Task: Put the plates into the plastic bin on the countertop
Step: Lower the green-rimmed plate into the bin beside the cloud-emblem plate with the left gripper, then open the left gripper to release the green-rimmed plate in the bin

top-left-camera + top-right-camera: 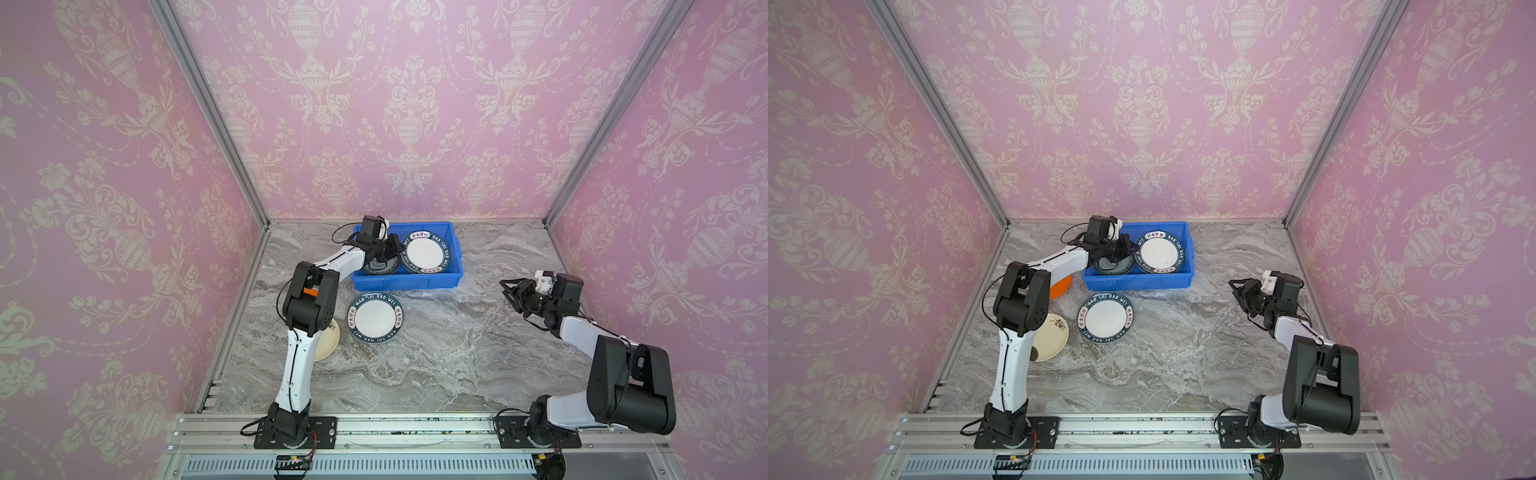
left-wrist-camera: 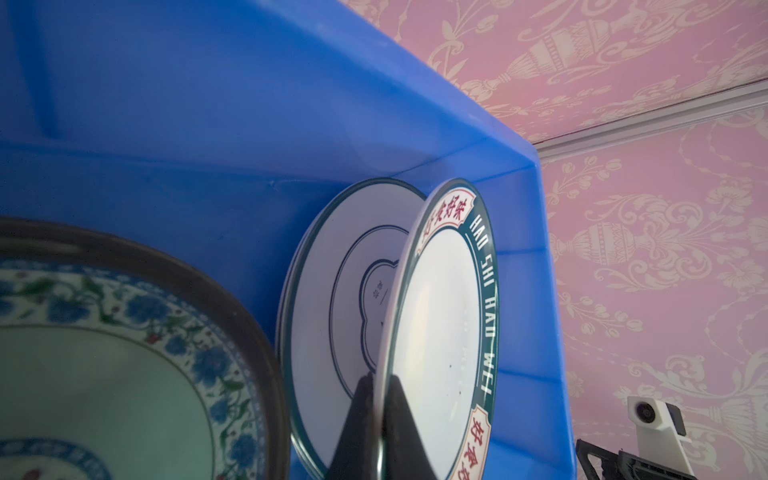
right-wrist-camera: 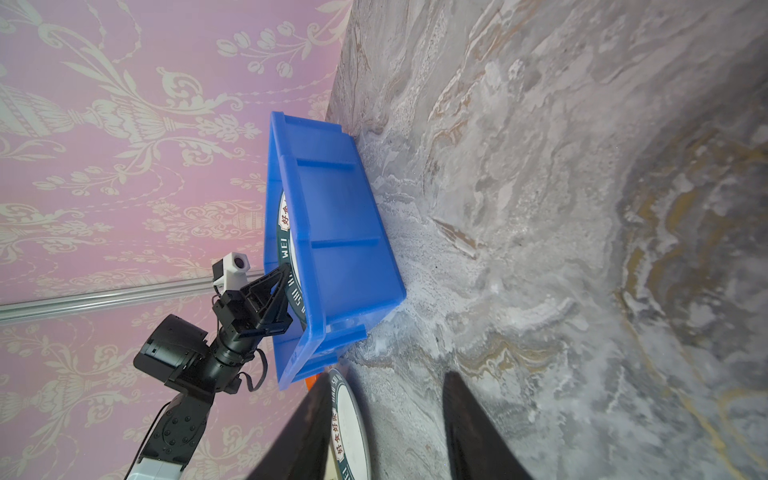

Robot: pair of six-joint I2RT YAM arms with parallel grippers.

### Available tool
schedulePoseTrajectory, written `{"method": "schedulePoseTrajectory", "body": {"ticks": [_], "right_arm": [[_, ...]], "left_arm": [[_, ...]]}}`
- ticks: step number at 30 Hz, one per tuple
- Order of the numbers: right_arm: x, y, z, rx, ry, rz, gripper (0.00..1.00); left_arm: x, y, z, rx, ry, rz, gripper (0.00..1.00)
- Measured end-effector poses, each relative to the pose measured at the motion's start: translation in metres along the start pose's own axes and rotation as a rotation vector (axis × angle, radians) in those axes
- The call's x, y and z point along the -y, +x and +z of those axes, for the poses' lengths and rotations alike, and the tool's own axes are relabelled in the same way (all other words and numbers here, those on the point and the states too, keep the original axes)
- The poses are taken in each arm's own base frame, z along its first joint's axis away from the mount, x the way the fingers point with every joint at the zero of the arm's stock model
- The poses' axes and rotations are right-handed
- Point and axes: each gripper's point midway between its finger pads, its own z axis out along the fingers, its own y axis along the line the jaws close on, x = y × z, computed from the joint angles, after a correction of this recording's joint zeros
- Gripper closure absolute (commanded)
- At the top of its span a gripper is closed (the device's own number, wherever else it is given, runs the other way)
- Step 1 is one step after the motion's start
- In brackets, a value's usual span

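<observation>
The held rim still stands off the plate beneath it, so the left gripper will next move down toward the white plate with a centre emblem (image 2: pixel 345 291) and let go.
The blue plastic bin (image 1: pixel 407 283) stands at the back of the countertop (image 1: pixel 457 353). My left gripper (image 2: pixel 380 399) reaches into it, shut on the rim of a white teal-lettered plate (image 2: pixel 440 316). That plate lies over a white plate with a centre emblem (image 2: pixel 345 291). A blue-patterned plate (image 2: pixel 104 353) rests in a black plate (image 2: pixel 249 307) in the bin's left half. In front of the bin, on the countertop, lies another teal-lettered plate (image 1: pixel 375 317). My right gripper (image 3: pixel 386 376) hovers open and empty above the countertop's right side.
A cream floral plate (image 1: pixel 1050 336) lies left of the loose lettered plate, partly under my left arm. An orange plate (image 1: pixel 1060 286) shows beneath that arm's forearm beside the bin. Pink walls with metal frame posts close in three sides.
</observation>
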Motion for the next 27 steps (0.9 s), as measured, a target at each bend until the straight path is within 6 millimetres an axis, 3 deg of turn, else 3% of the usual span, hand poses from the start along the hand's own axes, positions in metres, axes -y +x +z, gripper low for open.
{"method": "schedulePoseTrajectory", "body": {"ticks": [18,27], "right_arm": [[-0.001,-0.001,0.000,0.002,-0.004,-0.004,0.55],[-0.005,-0.001,0.000,0.002,-0.018,-0.011,0.55]], "left_arm": [[-0.017,0.000,0.020,-0.028,-0.036,-0.023,1.00],[-0.018,-0.001,0.021,-0.023,-0.043,-0.008,0.59]]}}
